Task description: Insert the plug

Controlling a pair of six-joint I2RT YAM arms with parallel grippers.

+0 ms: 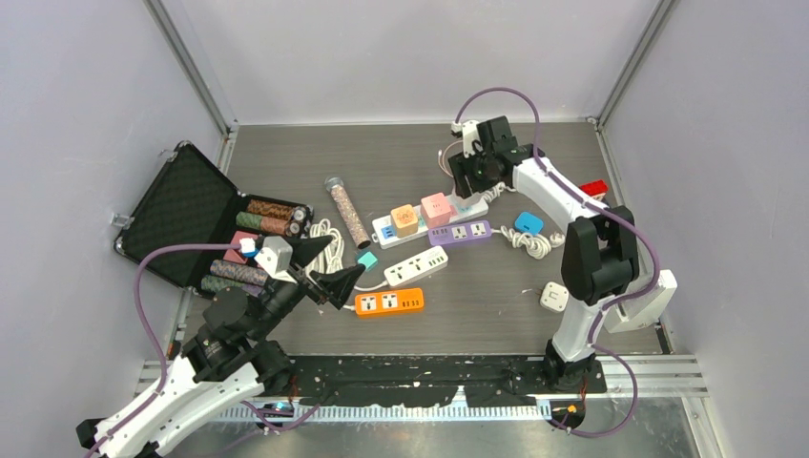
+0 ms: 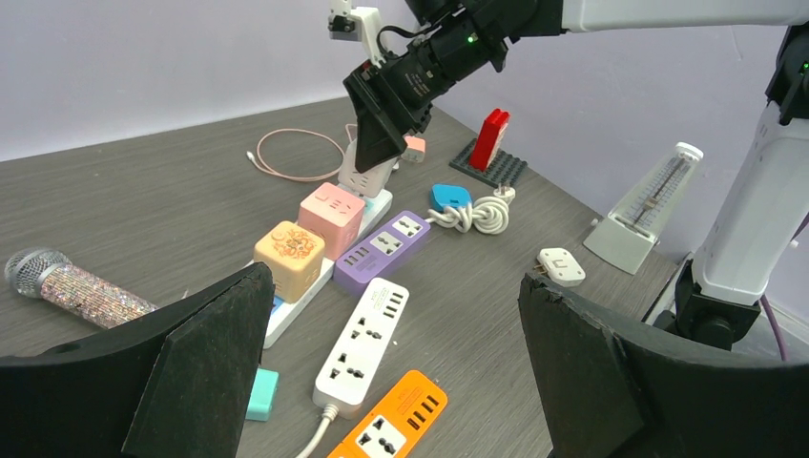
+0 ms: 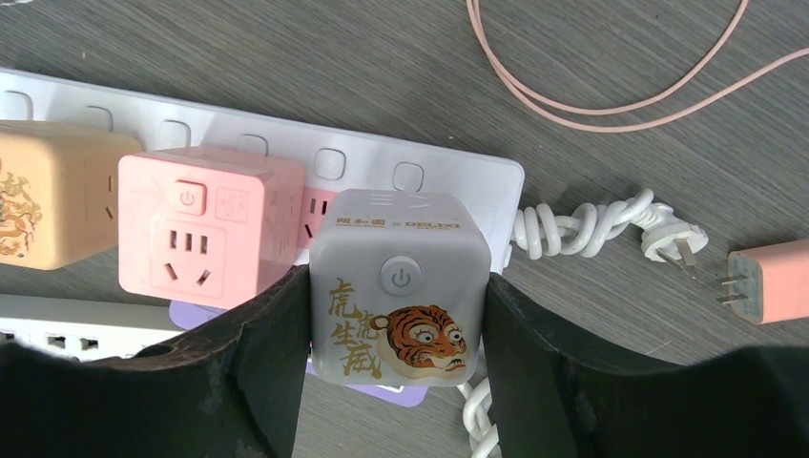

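My right gripper moves down onto the end of the long white power strip (image 3: 420, 176) next, then releases, as the grey cube still leans above it.
My right gripper (image 3: 396, 283) is shut on a grey cube plug (image 3: 399, 286) with a tiger picture and a power button. It holds the cube over the right end of the long white power strip (image 3: 420, 176), just right of a pink cube (image 3: 205, 224). The prongs are not in a socket. In the top view the right gripper (image 1: 469, 181) is at the strip's far end, and the left wrist view shows the grey cube (image 2: 367, 172) under its fingers. My left gripper (image 1: 334, 267) is open and empty above the orange strip (image 1: 389, 301).
A yellow cube (image 1: 404, 219) is also plugged in the long strip. A purple strip (image 1: 459, 232), a short white strip (image 1: 416, 266), a teal block (image 1: 366, 260), a blue plug with coiled cable (image 1: 528, 223), a white adapter (image 1: 553, 297), a microphone (image 1: 345, 210) and an open black case (image 1: 191, 205) lie around.
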